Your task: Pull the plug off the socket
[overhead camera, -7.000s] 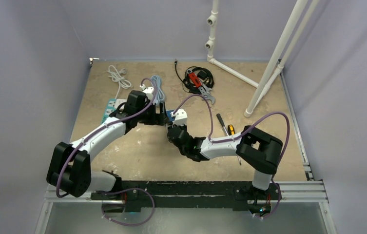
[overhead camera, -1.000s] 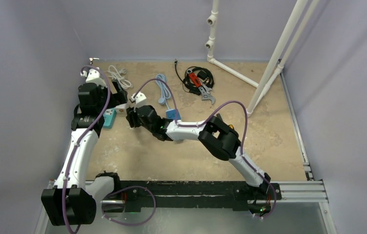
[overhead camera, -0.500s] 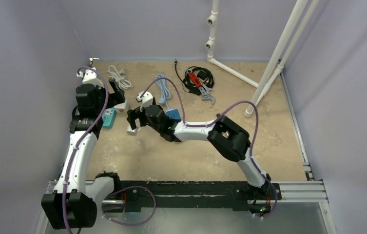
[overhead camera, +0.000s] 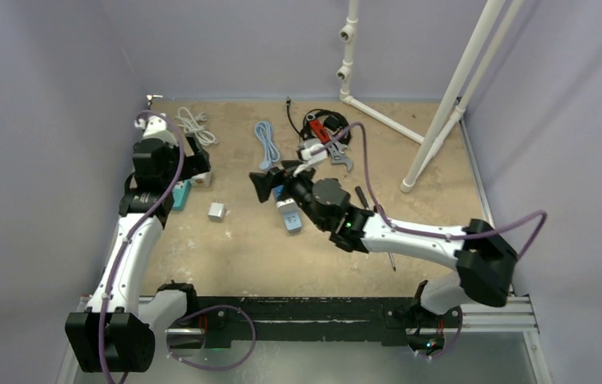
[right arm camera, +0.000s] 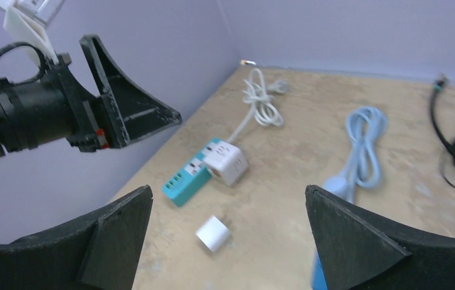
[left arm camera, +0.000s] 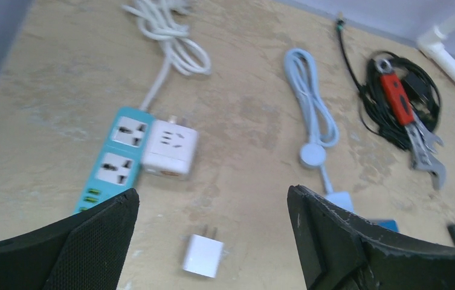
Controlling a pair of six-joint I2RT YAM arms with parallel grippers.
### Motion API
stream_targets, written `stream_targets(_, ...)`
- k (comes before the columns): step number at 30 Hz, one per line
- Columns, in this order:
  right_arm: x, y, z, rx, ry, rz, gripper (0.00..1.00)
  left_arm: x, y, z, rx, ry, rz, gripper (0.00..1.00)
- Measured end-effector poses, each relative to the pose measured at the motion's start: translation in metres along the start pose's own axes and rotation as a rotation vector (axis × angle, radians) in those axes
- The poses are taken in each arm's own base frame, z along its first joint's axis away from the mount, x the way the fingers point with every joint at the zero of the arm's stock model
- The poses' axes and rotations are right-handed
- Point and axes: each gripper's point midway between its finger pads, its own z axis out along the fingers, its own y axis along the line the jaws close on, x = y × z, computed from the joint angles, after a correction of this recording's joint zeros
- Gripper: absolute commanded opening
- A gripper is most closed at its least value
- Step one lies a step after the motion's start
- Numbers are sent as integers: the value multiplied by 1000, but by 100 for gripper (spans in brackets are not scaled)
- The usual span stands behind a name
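Observation:
A white plug is still at the blue block's near end, so my right gripper should turn to point down next and lower around that plug's sides.
The small white plug (overhead camera: 217, 211) lies loose on the tan table, its prongs bare (left arm camera: 203, 255) (right arm camera: 212, 233). It is apart from the teal socket strip (overhead camera: 177, 194) (left arm camera: 119, 160) (right arm camera: 191, 172), which has a white cube adapter (left arm camera: 170, 147) (right arm camera: 228, 163) lying beside it. My left gripper (overhead camera: 199, 162) (left arm camera: 211, 205) hangs open above the strip and holds nothing. My right gripper (overhead camera: 272, 180) (right arm camera: 228, 192) is open and empty too. It hovers right of the plug and faces it.
A coiled white cable (overhead camera: 193, 124) runs from the strip to the back left. A light-blue cable (overhead camera: 265, 144), a black cable bundle with a red tool (overhead camera: 325, 128), a wrench (overhead camera: 341, 160), a screwdriver (overhead camera: 365, 204) and a blue block (overhead camera: 288, 216) lie mid-table. White pipes (overhead camera: 441, 104) stand back right.
My right gripper opened and let go of the plug, which now rests on the table. The right arm then drew back to the right. The left arm moved up and to the left.

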Motion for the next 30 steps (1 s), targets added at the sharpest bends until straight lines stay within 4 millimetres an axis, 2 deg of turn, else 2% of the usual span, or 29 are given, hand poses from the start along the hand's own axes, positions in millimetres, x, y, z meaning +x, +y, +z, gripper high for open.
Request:
stream_targets(2, 1, -17, -24, 37, 8, 4, 99, 10, -19, 2, 49, 30, 25, 92)
stream_targets(5, -1, -40, -58, 76, 6, 15, 99, 34, -63, 2, 173, 95, 81, 91)
stream_targets(8, -6, -50, -73, 93, -7, 28, 99, 58, -90, 10, 256, 171, 101, 89)
stream_targets(10, -1, -53, -73, 97, 9, 28, 99, 79, -100, 21, 286, 243, 100, 89)
stream_targets(12, 14, -53, -70, 91, 48, 17, 99, 102, -110, 30, 306, 318, 101, 89)
stream_targets(15, 49, -58, -65, 99, 135, -7, 99, 128, -131, 34, 353, 399, 121, 89)
stream_targets(17, 82, -67, -62, 129, 217, -30, 99, 139, -144, 32, 395, 431, 135, 89)
stream_targets(21, 131, -84, -60, 205, 359, -65, 99, 147, -155, 29, 439, 454, 141, 90)
stream_targets(25, 146, -93, -60, 268, 399, -65, 99, 146, -156, 30, 446, 450, 139, 90)
stream_targets(30, 152, -102, -56, 335, 411, -65, 97, 147, -160, 27, 467, 454, 138, 90)
